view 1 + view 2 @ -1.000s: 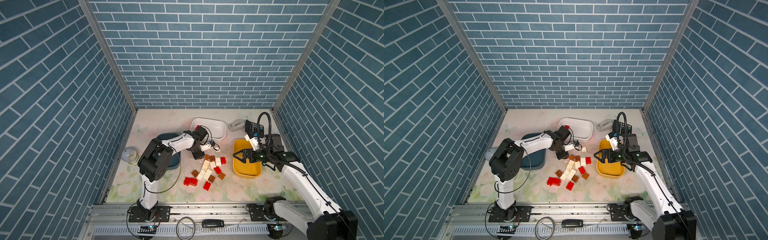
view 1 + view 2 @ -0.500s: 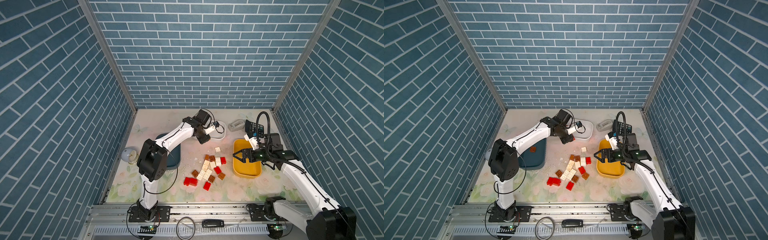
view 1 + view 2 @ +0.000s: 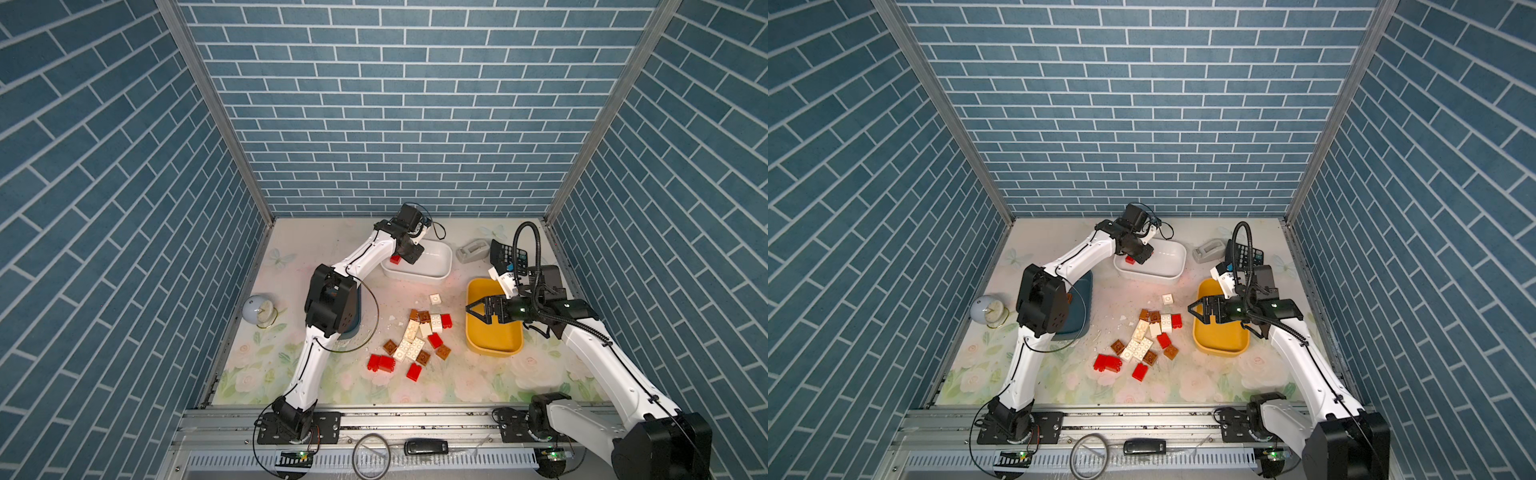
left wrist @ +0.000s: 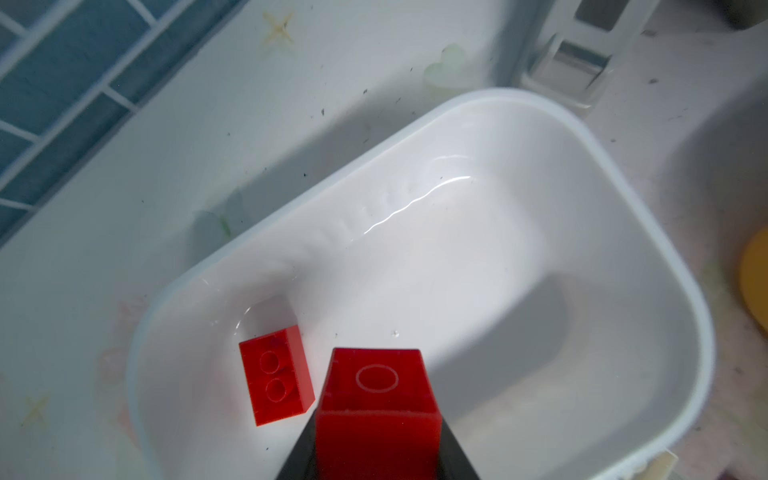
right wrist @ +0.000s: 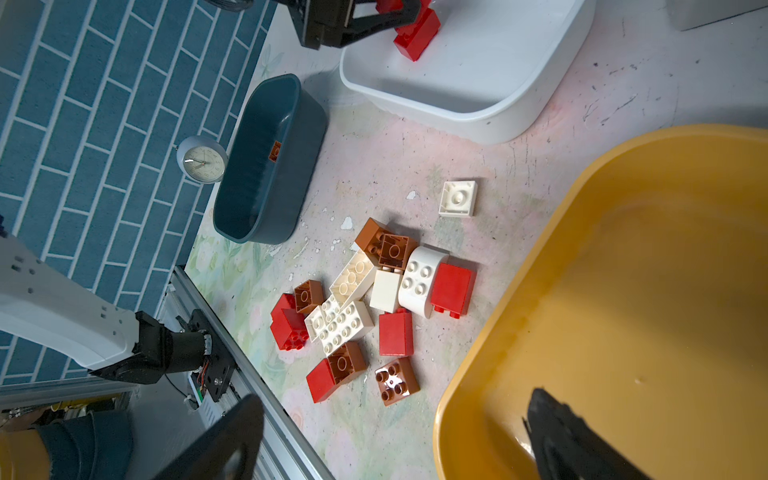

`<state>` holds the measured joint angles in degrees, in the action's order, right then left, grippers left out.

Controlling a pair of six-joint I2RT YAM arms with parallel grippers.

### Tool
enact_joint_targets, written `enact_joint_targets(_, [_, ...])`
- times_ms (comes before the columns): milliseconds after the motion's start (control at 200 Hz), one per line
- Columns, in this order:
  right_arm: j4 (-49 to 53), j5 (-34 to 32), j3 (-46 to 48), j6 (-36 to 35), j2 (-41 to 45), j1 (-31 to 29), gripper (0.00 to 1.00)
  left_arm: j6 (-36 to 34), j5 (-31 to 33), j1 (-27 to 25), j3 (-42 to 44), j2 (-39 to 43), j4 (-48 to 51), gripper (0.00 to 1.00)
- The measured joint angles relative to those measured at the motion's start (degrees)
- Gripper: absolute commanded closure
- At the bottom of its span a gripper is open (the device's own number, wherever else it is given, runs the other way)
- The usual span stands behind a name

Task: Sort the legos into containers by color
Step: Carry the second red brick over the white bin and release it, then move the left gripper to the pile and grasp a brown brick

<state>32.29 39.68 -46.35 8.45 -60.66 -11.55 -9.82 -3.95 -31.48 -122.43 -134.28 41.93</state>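
Observation:
I will move my left gripper down toward the bottom of the white container directly below it and let go of the red lego, since a red one already lies there.
My left gripper (image 4: 377, 419) is shut on a red lego (image 4: 376, 395) and hangs over the near-left end of the white container (image 3: 434, 268). A second red lego (image 4: 276, 374) lies on that container's floor beside it. Red, brown and white legos (image 3: 415, 340) lie piled mid-table, with a lone white one (image 3: 435, 298) behind them. My right gripper (image 3: 478, 311) stands open and holds nothing, above the left rim of the yellow container (image 3: 513, 347). The left arm hides most of the teal container (image 5: 266, 195); a brown lego (image 5: 275, 150) lies inside it.
A grey tape dispenser (image 3: 471, 251) and a black calculator (image 3: 509, 255) stand at the back right. A small round clock (image 3: 259, 309) sits by the left wall. White crumbs (image 5: 347, 223) dot the mat near the pile. Brick-pattern walls close three sides.
My left arm has swung back from the pile's far edge to above the white container, carrying the red lego. The right arm has stayed where it was, jaws wide.

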Motion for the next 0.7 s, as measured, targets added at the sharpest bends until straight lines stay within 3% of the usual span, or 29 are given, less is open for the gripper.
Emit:
enact_joint_targets(185, [0.0, 0.0, 0.0, -0.1, 0.0, 0.5, 0.01, 2.9, 2.5, 0.1, -4.3, -4.0, 2.9, 0.66])
enact_joint_targets(445, [0.1, 0.2, -0.1, -1.3, -0.8, 1.2, 0.01, 4.3, 3.9, 0.1, -8.0, -3.9, 9.4, 0.36])
enact_joint_targets(700, [0.2, 0.3, -0.9, -1.5, -1.3, 1.4, 0.01, 6.0, 2.6, 0.1, -4.5, 1.7, 14.7, 0.31])
